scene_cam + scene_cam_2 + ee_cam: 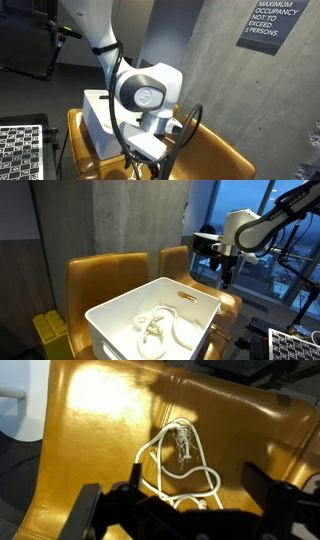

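Note:
The rope has a bend by its frayed end, so I will lower my gripper next to get around that bend.
A white rope (182,463) with a frayed end lies looped on the mustard leather seat of a chair (90,420). My gripper (180,510) hangs above it, open and empty, with one finger on each side of the rope's loops. In an exterior view the gripper (228,276) points down over the far chair (176,260), behind a white bin (120,315). The bin holds more coiled white rope (160,332). In an exterior view my arm's wrist (148,95) stands over the chair (220,155), next to the bin (98,112).
A second mustard chair (105,278) stands behind the bin. A checkerboard panel (20,150) lies nearby and also shows in an exterior view (300,345). A yellow crate (50,335) sits low. Behind is a concrete wall with an occupancy sign (270,25).

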Controlling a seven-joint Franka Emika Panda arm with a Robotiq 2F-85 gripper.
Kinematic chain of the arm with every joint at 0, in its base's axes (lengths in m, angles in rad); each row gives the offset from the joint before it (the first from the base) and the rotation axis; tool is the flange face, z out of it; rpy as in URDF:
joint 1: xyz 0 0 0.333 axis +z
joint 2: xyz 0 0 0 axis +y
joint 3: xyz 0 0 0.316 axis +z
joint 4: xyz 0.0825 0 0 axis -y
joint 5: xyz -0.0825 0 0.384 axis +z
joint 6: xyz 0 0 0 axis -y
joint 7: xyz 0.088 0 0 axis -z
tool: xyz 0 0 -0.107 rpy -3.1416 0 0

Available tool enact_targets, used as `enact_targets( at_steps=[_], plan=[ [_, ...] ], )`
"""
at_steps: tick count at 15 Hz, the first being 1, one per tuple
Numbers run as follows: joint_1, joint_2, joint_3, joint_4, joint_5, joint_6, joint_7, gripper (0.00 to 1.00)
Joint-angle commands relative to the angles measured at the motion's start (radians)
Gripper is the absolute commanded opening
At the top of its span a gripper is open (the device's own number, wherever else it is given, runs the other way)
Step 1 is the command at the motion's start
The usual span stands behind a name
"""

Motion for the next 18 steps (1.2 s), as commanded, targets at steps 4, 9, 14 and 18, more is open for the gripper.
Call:
enact_targets(
  at_steps=[4,9,14,18],
  plan=[
    [-0.039,0.209,0.000,0.152,-0.017,0.043,0.006,1.00],
    [-0.032,0.302,0.000,0.202,-0.028,0.057,0.024,1.00],
    [-0.025,0.359,-0.008,0.209,-0.055,0.077,0.044,0.99],
    [-0.021,0.396,-0.014,0.211,-0.073,0.104,0.058,0.73]
  ],
)
